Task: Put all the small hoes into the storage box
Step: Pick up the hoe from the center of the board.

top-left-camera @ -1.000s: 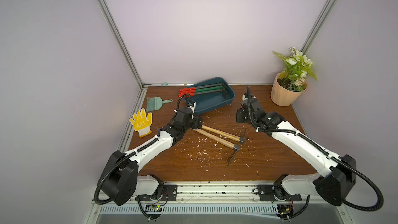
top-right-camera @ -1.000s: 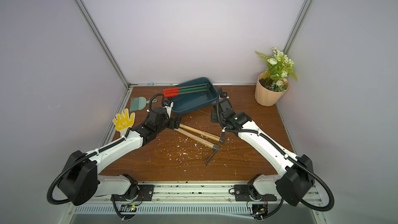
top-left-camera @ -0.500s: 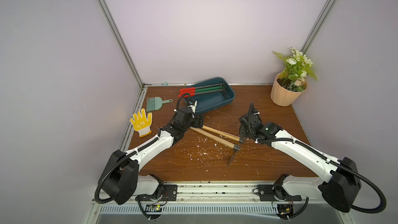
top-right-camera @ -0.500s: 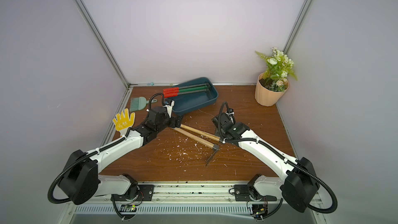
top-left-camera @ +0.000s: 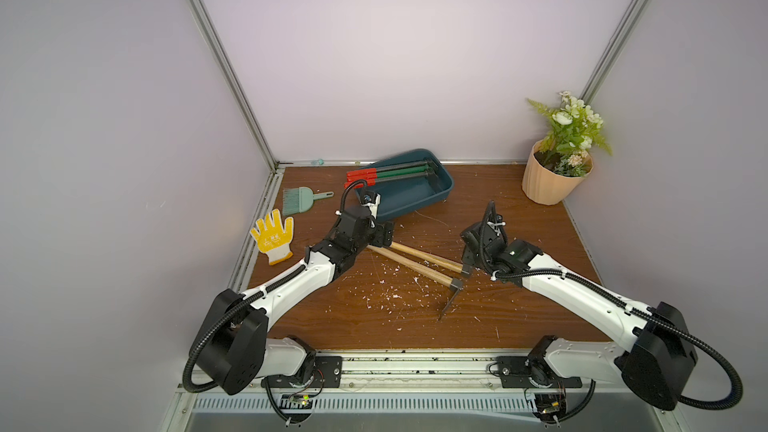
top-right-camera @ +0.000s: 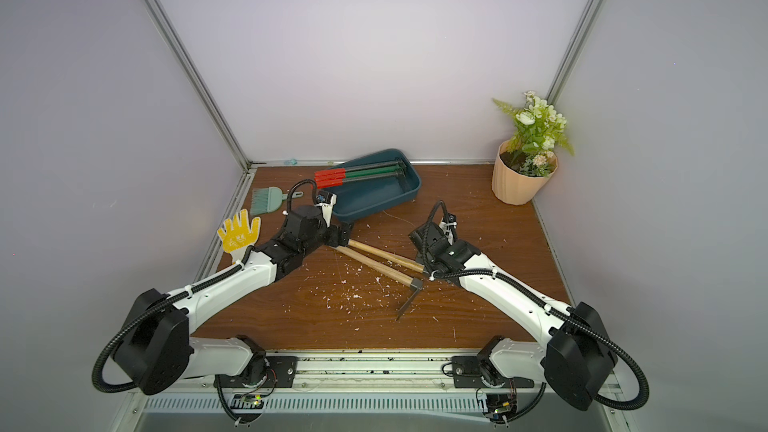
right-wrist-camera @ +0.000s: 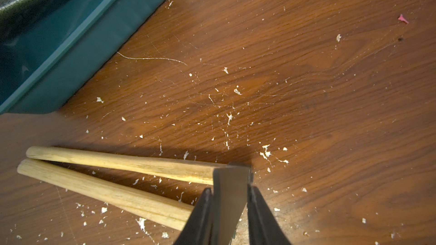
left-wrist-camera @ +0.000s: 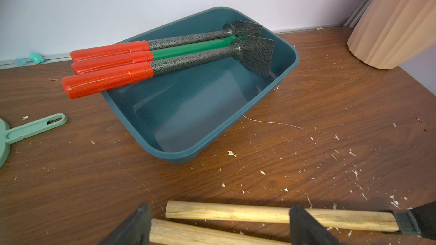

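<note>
I should lower my right gripper a little more and next close its fingers onto the small hoe's metal blade (right-wrist-camera: 230,201), because that blade is already lined up between them.
Two wooden-handled hoes lie side by side near mid-table. The farther small hoe (top-left-camera: 428,257) (top-right-camera: 386,255) has its metal blade (right-wrist-camera: 232,185) standing up between the fingers of my right gripper (top-left-camera: 466,270) (right-wrist-camera: 230,199), which are still open around the blade; the hoe rests on the table. A second hoe (top-left-camera: 411,268) lies beside it. My left gripper (top-left-camera: 384,238) (left-wrist-camera: 220,222) stands open, straddling the handle ends without touching them. The dark teal storage box (top-left-camera: 415,201) (top-right-camera: 374,201) (left-wrist-camera: 188,114) sits just behind, at the back wall.
Three red-handled tools (top-left-camera: 390,172) lie in the box with grips over its rim. A peach flower pot (top-left-camera: 552,176) stands back right. A yellow glove (top-left-camera: 272,234) and a green brush (top-left-camera: 301,199) lie at the left. White flakes litter the wood.
My right arm has come down from beside the box to the hoe's blade. The left arm and both hoes have stayed put.
</note>
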Motion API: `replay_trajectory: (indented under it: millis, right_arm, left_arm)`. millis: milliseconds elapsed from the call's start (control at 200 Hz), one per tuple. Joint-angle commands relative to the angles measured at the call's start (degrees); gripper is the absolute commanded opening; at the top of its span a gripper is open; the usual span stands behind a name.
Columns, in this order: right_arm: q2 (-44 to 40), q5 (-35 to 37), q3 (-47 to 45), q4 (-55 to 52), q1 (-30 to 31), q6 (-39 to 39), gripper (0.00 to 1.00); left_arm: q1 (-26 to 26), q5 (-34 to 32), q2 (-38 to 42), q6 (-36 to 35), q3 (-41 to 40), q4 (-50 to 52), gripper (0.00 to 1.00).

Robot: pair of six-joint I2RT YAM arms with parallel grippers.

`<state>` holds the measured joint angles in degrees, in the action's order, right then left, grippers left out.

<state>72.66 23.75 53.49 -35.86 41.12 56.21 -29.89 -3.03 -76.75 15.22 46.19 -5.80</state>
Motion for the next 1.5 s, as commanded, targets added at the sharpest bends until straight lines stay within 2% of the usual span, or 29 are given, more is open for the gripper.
replay_trajectory:
  millis: [0,380,575,801,906,996,1166,1281,1366,1496]
  right_arm:
    - [0.5,1.5,-0.4,1.3,-0.1,1.3,0.29]
    - [3.9,0.3,-2.1,4.8,-1.2,0.4,0.27]
    - [3.9,1.0,-1.4,4.5,-1.4,0.1,0.19]
    - [2.9,2.6,0.4,3.4,-1.8,-0.6,0.0]
    - [3.0,3.8,2.3,2.4,-2.3,-2.3,0.0]
    - [3.4,5.5,5.7,1.3,-3.6,-7.2,0.0]
    - [6.1,6.7,15.9,0.4,-6.8,-22.4,0.0]
    - [8.1,7.8,22.3,1.1,-7.2,-31.8,0.0]
    - [9.6,7.4,26.4,1.8,-7.2,-37.8,0.0]
    - [11.0,5.6,29.9,3.9,-7.2,-45.5,0.0]
  left_arm:
    - [0.6,0.0,-0.3,0.6,1.0,0.3,0.92]
    - [0.5,-0.6,-0.5,0.3,1.3,1.0,0.92]
    - [0.6,-0.7,-0.8,0.3,1.5,1.2,0.92]
    - [0.6,-0.6,-0.6,0.4,1.2,1.3,0.92]
    - [0.2,-0.8,-0.3,0.0,1.5,1.6,0.91]
    - [-1.2,-1.1,0.1,-1.8,2.2,2.1,0.91]
    - [-5.5,-1.2,0.1,-6.3,4.8,4.4,0.91]
    - [-5.7,2.5,-0.1,-7.8,6.5,6.0,0.9]
    - [-5.7,7.7,0.4,-9.8,7.7,6.8,0.9]
    - [-5.8,12.0,0.2,-12.1,10.1,9.8,0.9]
